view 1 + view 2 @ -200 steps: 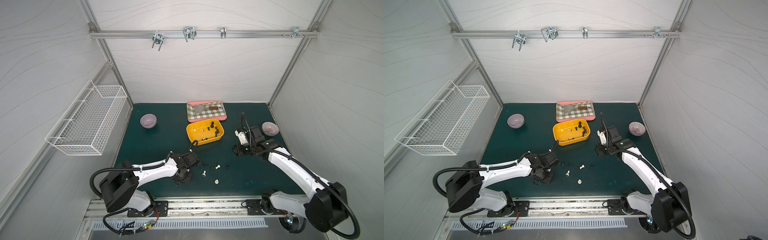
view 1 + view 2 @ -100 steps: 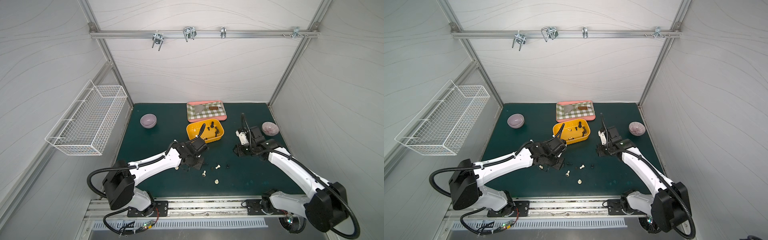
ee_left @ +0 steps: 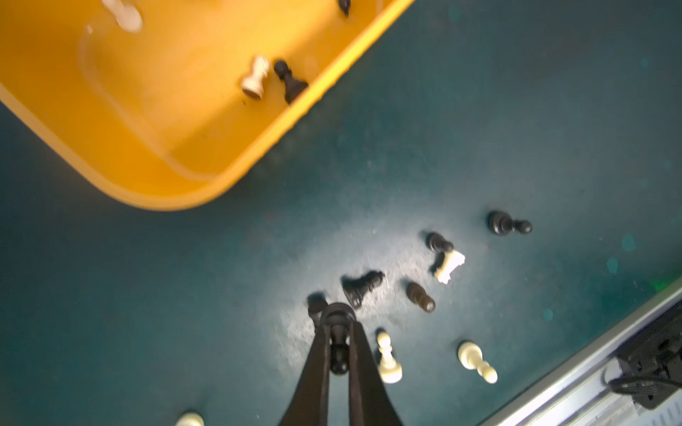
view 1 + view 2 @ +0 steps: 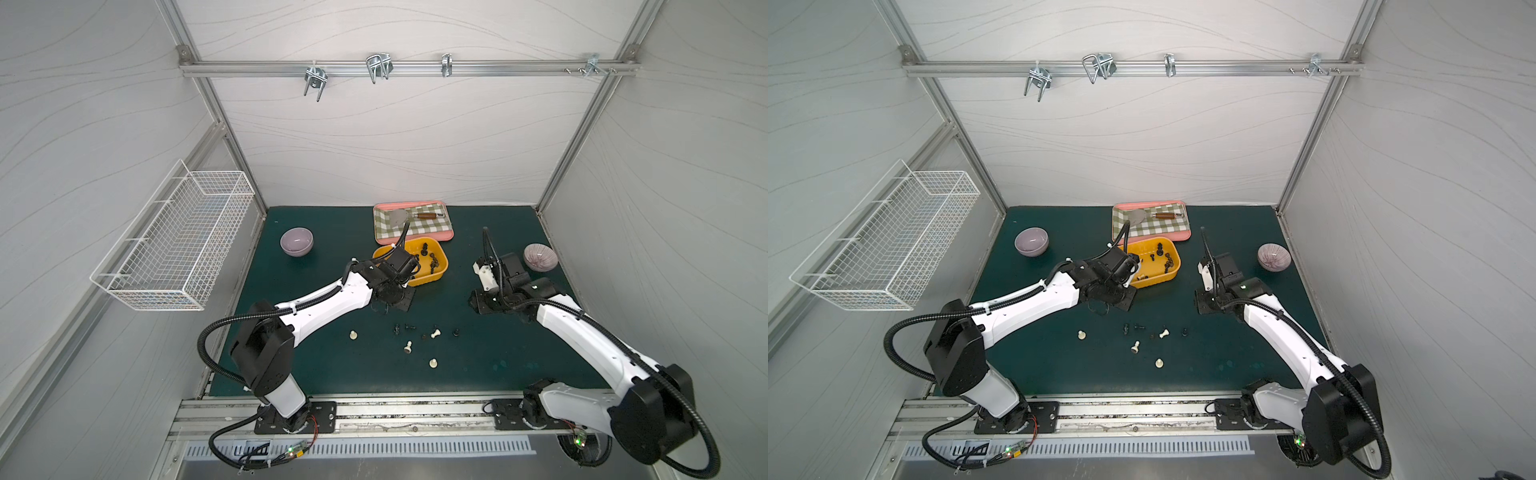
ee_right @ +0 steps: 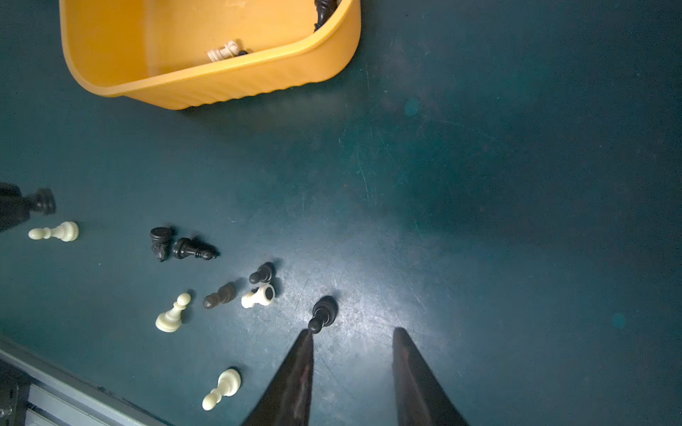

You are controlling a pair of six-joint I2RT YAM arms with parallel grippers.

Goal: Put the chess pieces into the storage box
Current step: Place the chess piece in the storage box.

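My left gripper is still above the mat, and the bottom of the storage box lies outward. It needs to carry the black piece outward across the storage box's rim and release it next.
My left gripper (image 3: 336, 321) is shut on a black chess piece (image 3: 338, 348) and hangs above the green mat, just short of the front corner of the yellow storage box (image 3: 184, 191). In both top views this gripper (image 4: 392, 301) (image 4: 1115, 301) sits at the box's (image 4: 441, 272) near left side. The box holds several black and white pieces (image 4: 432, 259). More chess pieces lie loose on the mat: white ones (image 4: 434, 333) (image 4: 353, 335) and black ones (image 4: 410, 327). My right gripper (image 5: 353, 332) (image 4: 482, 305) is open over bare mat, a black pawn (image 5: 323, 313) just off one fingertip.
A pink tray (image 4: 451, 237) with a checked cloth and a spatula stands behind the box. A purple bowl (image 4: 296, 241) sits at the back left, a striped bowl (image 4: 539, 257) at the right. A white wire basket (image 4: 178, 245) hangs on the left wall.
My left arm has swung from the front of the mat up towards the storage box, jaws shut on the black piece. The right arm has not moved.
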